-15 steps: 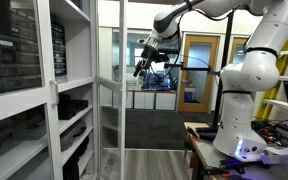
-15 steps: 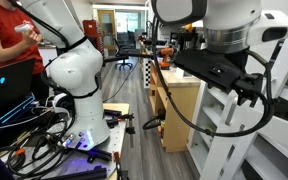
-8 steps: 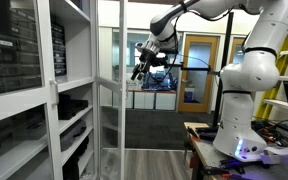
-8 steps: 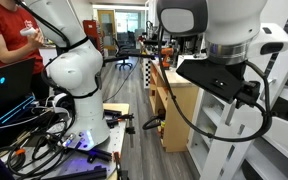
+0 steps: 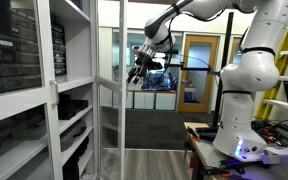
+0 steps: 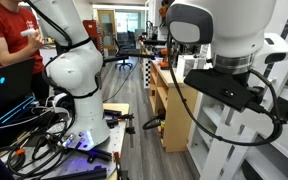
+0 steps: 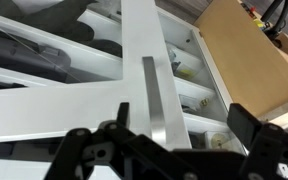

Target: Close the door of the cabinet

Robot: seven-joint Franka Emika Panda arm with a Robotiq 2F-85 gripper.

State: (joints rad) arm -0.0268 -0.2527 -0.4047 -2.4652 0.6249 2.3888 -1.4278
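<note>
The door's silver handle lies off-center between my gripper's fingers, so the gripper shifts to the left in the wrist view onto the handle's lower end next.
The white cabinet [image 5: 44, 95] stands at the left in an exterior view, and its glass door [image 5: 110, 110] hangs swung out into the room. My gripper [image 5: 138, 68] is held high, just right of the door's outer edge and apart from it. In the wrist view the door's white frame [image 7: 139, 50] and its silver handle strip [image 7: 155, 100] lie right ahead, between my spread fingers [image 7: 169, 150]. The gripper is open and empty. In an exterior view my arm [image 6: 224, 45] fills the foreground and hides the gripper, with the white cabinet shelves [image 6: 279, 125] behind it.
Dark bins [image 5: 14, 60] fill the cabinet shelves. The robot's base [image 5: 246, 100] stands on a cluttered table with cables [image 6: 44, 130]. A person in red [image 6: 4, 40] stands by a laptop. A wooden unit [image 6: 181, 100] stands beside the cabinet and shows in the wrist view [image 7: 254, 50].
My gripper has moved a little left toward the door's outer edge. The door has not moved.
</note>
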